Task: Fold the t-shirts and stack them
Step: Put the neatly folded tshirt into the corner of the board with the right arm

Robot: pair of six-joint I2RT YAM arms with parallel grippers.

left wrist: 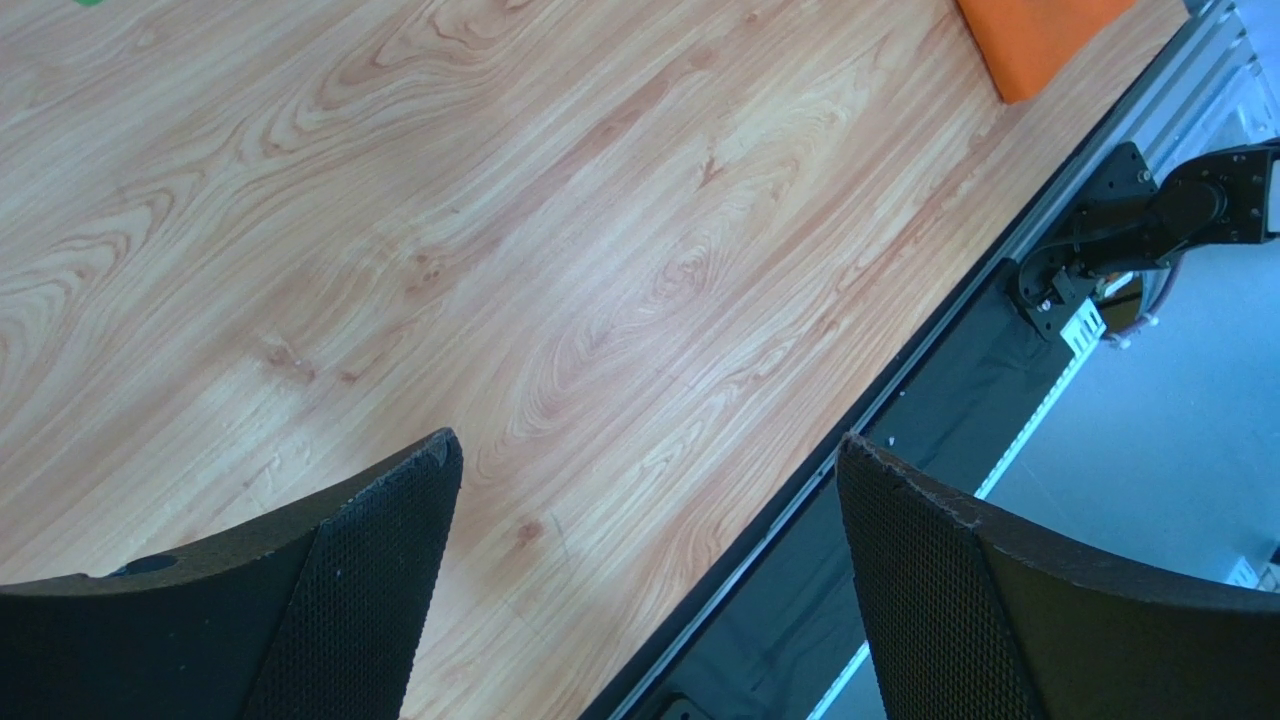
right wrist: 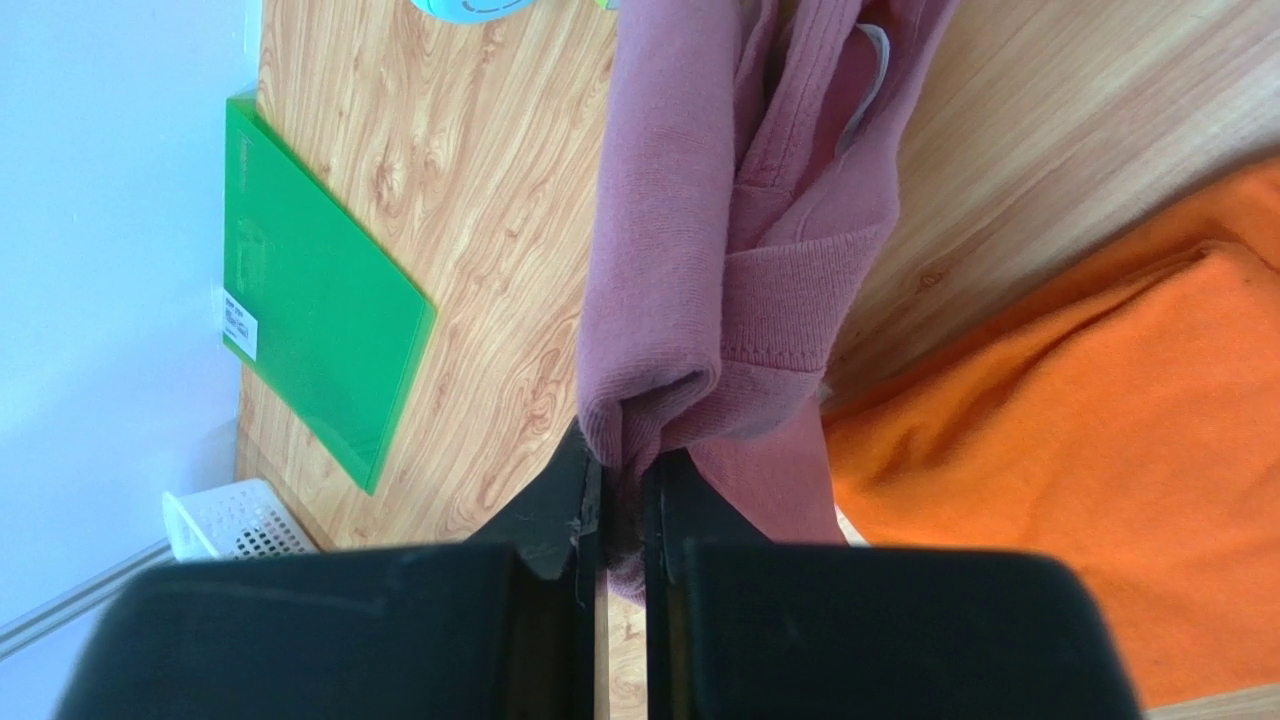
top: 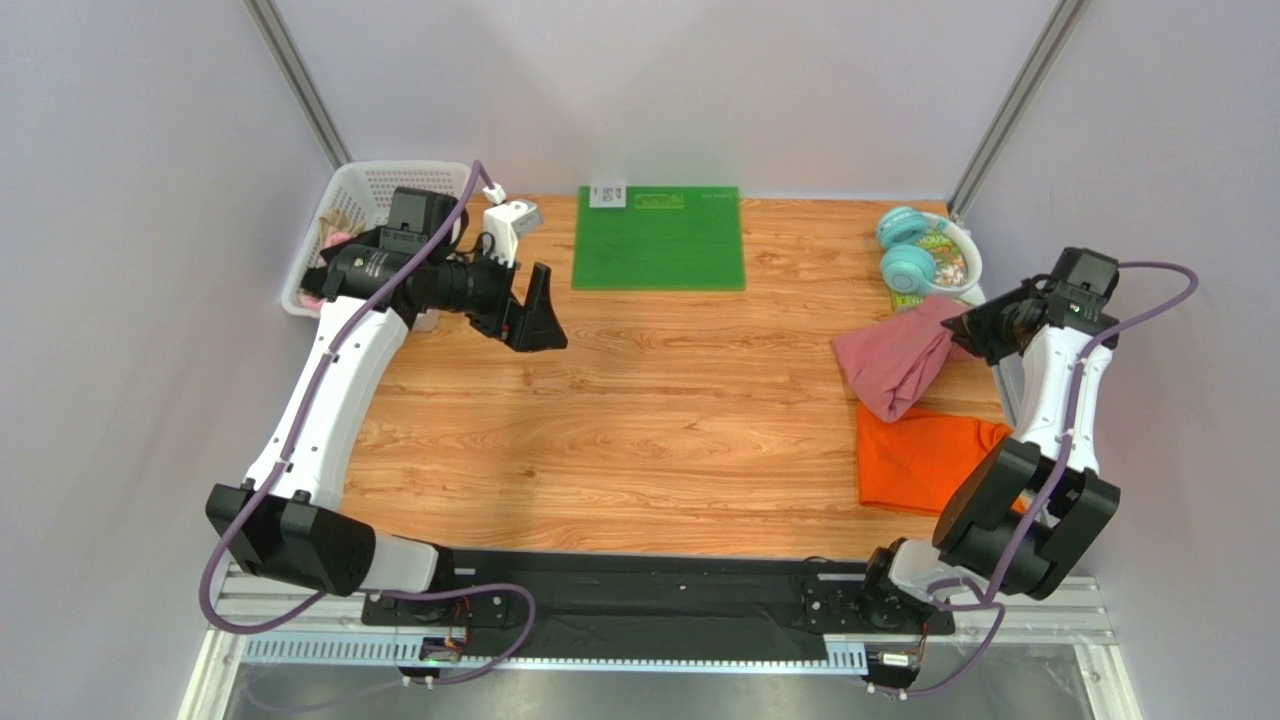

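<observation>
My right gripper will first carry the rose-pink t-shirt (top: pixel 897 356) back to get over the orange t-shirt (top: pixel 920 458) folded nearer my base. Then it will go down and open.
The rose-pink t-shirt (top: pixel 897 356) hangs bunched at the table's right side, and my right gripper (top: pixel 974 332) is shut on a fold of it. In the right wrist view the pink cloth (right wrist: pixel 721 225) runs down into the closed right gripper (right wrist: pixel 624 480). Below it the orange t-shirt (top: pixel 920 458) lies folded flat near the right front edge; it shows also as orange cloth (right wrist: pixel 1082 450) beside the jaws. My left gripper (top: pixel 534 315) hovers open over the back left of the table, far from both shirts. Between its fingers (left wrist: pixel 361 585) bare wood and the table's dark front rail show.
A flat green mat (top: pixel 658 237) lies at the back centre. A white basket (top: pixel 361 225) stands at the back left. Teal and white items (top: pixel 924 255) sit at the back right. The table's front rail (left wrist: pixel 962 360) runs past the left gripper.
</observation>
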